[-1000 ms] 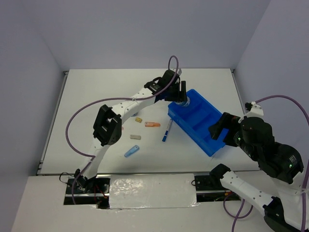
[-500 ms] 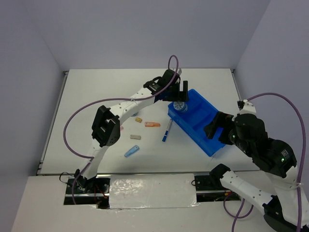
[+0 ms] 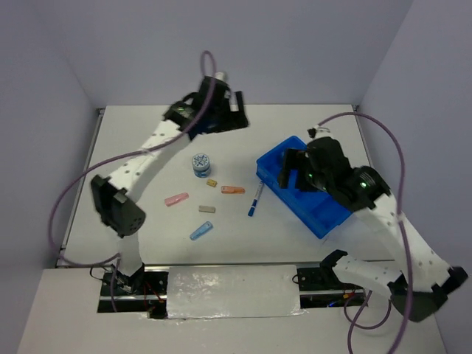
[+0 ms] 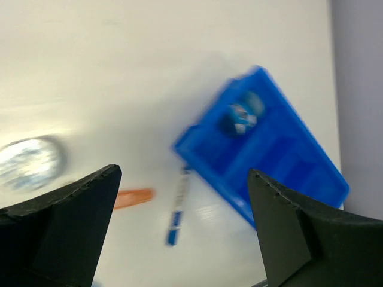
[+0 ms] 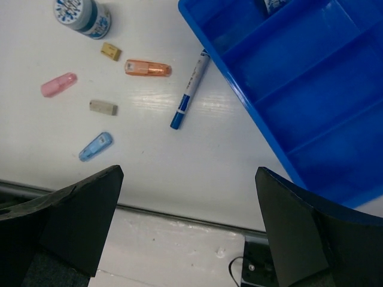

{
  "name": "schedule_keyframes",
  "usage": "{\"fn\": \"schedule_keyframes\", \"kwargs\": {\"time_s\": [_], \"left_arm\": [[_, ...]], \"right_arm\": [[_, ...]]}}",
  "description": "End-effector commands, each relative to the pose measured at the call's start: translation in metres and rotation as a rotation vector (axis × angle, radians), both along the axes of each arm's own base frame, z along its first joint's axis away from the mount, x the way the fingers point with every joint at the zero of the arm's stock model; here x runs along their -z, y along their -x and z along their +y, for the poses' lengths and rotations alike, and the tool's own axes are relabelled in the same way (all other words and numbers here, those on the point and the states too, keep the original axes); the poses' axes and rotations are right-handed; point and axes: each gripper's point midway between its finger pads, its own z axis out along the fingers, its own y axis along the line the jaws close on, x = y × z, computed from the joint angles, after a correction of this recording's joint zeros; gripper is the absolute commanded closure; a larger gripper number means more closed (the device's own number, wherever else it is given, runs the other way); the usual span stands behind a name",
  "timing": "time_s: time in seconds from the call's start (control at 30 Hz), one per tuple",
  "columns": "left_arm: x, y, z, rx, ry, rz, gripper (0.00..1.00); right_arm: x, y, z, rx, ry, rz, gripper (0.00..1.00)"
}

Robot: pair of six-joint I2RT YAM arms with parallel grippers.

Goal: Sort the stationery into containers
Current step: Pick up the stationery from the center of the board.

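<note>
The jar stands outside the tray (image 3: 296, 210) still, so my right gripper will next go left in the top view, then down around it.
The blue compartment tray (image 3: 296, 210) lies right of centre. One blue jar (image 4: 239, 113) sits in its far-left compartment, seen in the left wrist view. The other jar (image 3: 200, 164) stands on the table. Near it lie a tan block (image 3: 212, 182), an orange piece (image 3: 233, 190), the white-blue pen (image 3: 256, 198), a pink piece (image 3: 176, 199), a grey block (image 3: 207, 209) and a light-blue piece (image 3: 200, 231). My left gripper (image 3: 237, 112) is open and empty, high over the far table. My right gripper (image 3: 289, 171) is open and empty above the tray's left end.
The right wrist view shows the pen (image 5: 190, 89) close beside the tray's (image 5: 323, 78) left wall, with the orange piece (image 5: 148, 68) to its left. The table's near edge and a metal rail (image 5: 179, 215) run below the items. Purple cables loop off both arms.
My left gripper has let go of a jar in the tray's far-left compartment and swung up and left to the far side. My right arm has moved in over the tray.
</note>
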Motion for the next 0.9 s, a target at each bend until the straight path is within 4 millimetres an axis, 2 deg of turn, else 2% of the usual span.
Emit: {"fn": "schedule_keyframes", "kwargs": {"time_s": [0.0, 0.03, 0.1, 0.13, 0.17, 0.2, 0.23, 0.27, 0.3, 0.33, 0.37, 0.4, 0.43, 0.47, 0.5, 0.53, 0.57, 0.6, 0.63, 0.67, 0.7, 0.73, 0.8, 0.83, 0.87], "left_arm": [[-0.029, -0.003, 0.142, -0.278, 0.015, 0.019, 0.01], [-0.046, 0.009, 0.162, -0.285, 0.018, -0.016, 0.01], [-0.038, 0.021, 0.204, -0.350, -0.057, 0.023, 0.01], [-0.048, 0.034, 0.219, -0.353, -0.093, 0.003, 0.01], [-0.044, 0.042, 0.232, -0.372, -0.131, 0.017, 0.01], [-0.043, 0.048, 0.252, -0.417, -0.173, 0.021, 0.01], [-0.048, 0.067, 0.265, -0.421, -0.203, 0.018, 0.01], [-0.037, 0.077, 0.275, -0.434, -0.232, 0.049, 0.01], [-0.042, 0.093, 0.292, -0.464, -0.244, 0.038, 0.01], [-0.039, 0.103, 0.299, -0.480, -0.253, 0.045, 0.01], [-0.023, 0.113, 0.307, -0.494, -0.277, 0.088, 0.01], [-0.026, 0.127, 0.317, -0.522, -0.277, 0.071, 0.01], [-0.021, 0.135, 0.322, -0.530, -0.284, 0.081, 0.01], [-0.005, 0.143, 0.328, -0.541, -0.304, 0.120, 0.01], [-0.004, 0.152, 0.329, -0.535, -0.294, 0.114, 0.01], [-0.001, 0.156, 0.329, -0.524, -0.289, 0.120, 0.01], [0.010, 0.161, 0.328, -0.513, -0.290, 0.147, 0.01], [0.012, 0.166, 0.326, -0.500, -0.284, 0.149, 0.01], [0.018, 0.170, 0.324, -0.484, -0.278, 0.169, 0.01], [0.020, 0.173, 0.324, -0.482, -0.279, 0.175, 0.01], [0.020, 0.176, 0.323, -0.479, -0.275, 0.170, 0.01], [0.024, 0.179, 0.323, -0.473, -0.278, 0.178, 0.01], [0.025, 0.184, 0.325, -0.473, -0.285, 0.178, 0.01], [0.029, 0.186, 0.325, -0.471, -0.291, 0.189, 0.01], [0.030, 0.188, 0.326, -0.466, -0.295, 0.193, 0.01]], "right_arm": [[0.006, -0.043, 0.028, -0.033, -0.002, -0.045, 0.00], [0.006, -0.049, 0.034, -0.054, -0.008, -0.062, 0.00], [0.014, -0.065, 0.063, -0.147, -0.042, -0.061, 0.00], [0.009, -0.075, 0.077, -0.216, -0.042, -0.090, 0.00], [0.028, -0.078, 0.102, -0.316, -0.055, -0.015, 0.00], [0.032, -0.081, 0.116, -0.361, -0.056, -0.005, 0.00], [0.038, -0.088, 0.125, -0.397, -0.032, -0.002, 0.00], [0.049, -0.102, 0.140, -0.416, -0.009, 0.019, 0.00], [0.054, -0.108, 0.149, -0.439, 0.007, 0.022, 0.00], [0.047, -0.114, 0.164, -0.465, 0.006, 0.008, 0.00], [0.071, -0.121, 0.176, -0.479, 0.037, 0.056, 0.00], [0.074, -0.120, 0.192, -0.519, 0.051, 0.053, 0.00], [0.067, -0.127, 0.207, -0.537, 0.051, 0.030, 0.00], [0.092, -0.132, 0.219, -0.553, 0.092, 0.070, 0.00], [0.096, -0.131, 0.232, -0.582, 0.125, 0.055, 0.00], [0.089, -0.139, 0.245, -0.591, 0.127, 0.029, 0.00], [0.113, -0.143, 0.255, -0.604, 0.160, 0.061, 0.00], [0.115, -0.144, 0.264, -0.615, 0.172, 0.051, 0.00], [0.124, -0.155, 0.272, -0.601, 0.192, 0.049, 0.00], [0.129, -0.159, 0.276, -0.600, 0.195, 0.053, 0.00], [0.123, -0.166, 0.283, -0.588, 0.187, 0.033, 0.00], [0.139, -0.170, 0.286, -0.584, 0.202, 0.051, 0.00], [0.139, -0.180, 0.292, -0.563, 0.208, 0.029, 0.00], [0.149, -0.184, 0.294, -0.559, 0.219, 0.036, 0.00], [0.150, -0.186, 0.296, -0.555, 0.219, 0.029, 0.00]]}}
